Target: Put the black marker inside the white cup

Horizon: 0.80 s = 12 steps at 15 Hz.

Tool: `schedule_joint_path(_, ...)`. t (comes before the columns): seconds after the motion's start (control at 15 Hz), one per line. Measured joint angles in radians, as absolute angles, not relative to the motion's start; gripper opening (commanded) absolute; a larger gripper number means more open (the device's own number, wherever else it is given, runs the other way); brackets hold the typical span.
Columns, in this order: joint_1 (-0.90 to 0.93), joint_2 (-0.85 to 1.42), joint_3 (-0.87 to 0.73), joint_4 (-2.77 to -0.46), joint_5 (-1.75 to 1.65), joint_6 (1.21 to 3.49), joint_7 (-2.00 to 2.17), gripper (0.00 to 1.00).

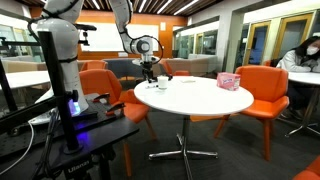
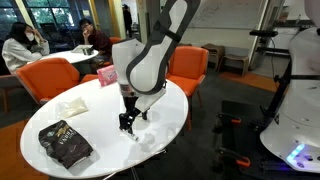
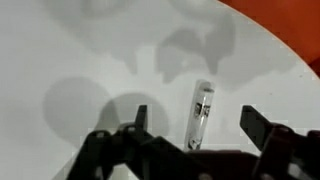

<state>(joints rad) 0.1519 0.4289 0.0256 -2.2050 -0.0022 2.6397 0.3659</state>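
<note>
I should move my gripper down onto the printed body of the marker and close its fingers around the marker's body.
In the wrist view a thin marker point(image 3: 200, 115) lies flat on the white table, pointing away from me. Its barrel looks pale with dark print. My gripper point(image 3: 195, 114) is open, with one dark finger on each side of the marker and a clear gap to both. In both exterior views the gripper point(image 1: 150, 72) point(image 2: 127, 124) hangs low over the round white table point(image 1: 200, 100). A small white cup point(image 1: 161, 84) stands on the table just beside the gripper. The marker is small but can be made out in the exterior views.
A pink patterned box point(image 1: 229, 81) stands at the far side of the table. A black bag point(image 2: 65, 146) and a white napkin point(image 2: 72, 105) also lie on the table. Orange chairs point(image 1: 265, 90) surround it. People sit at other tables behind.
</note>
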Motion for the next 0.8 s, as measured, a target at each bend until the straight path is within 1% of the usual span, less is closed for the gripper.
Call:
schedule_joint_path(0.2, 0.195, 0.482, -0.003, -2.154, -0.012, 2.644, 0.401, 1.0)
schedule_joint_path(0.47, 0.208, 0.541, -0.007, -2.103, -0.012, 2.644, 0.401, 1.0)
schedule_joint_path(0.53, 0.21, 0.556, -0.007, -2.091, -0.011, 2.644, 0.401, 0.93)
schedule_joint_path(0.6, 0.213, 0.569, -0.007, -2.079, -0.011, 2.644, 0.401, 0.74)
schedule_joint_path(0.8, 0.219, 0.601, -0.007, -2.051, -0.01, 2.644, 0.401, 0.51)
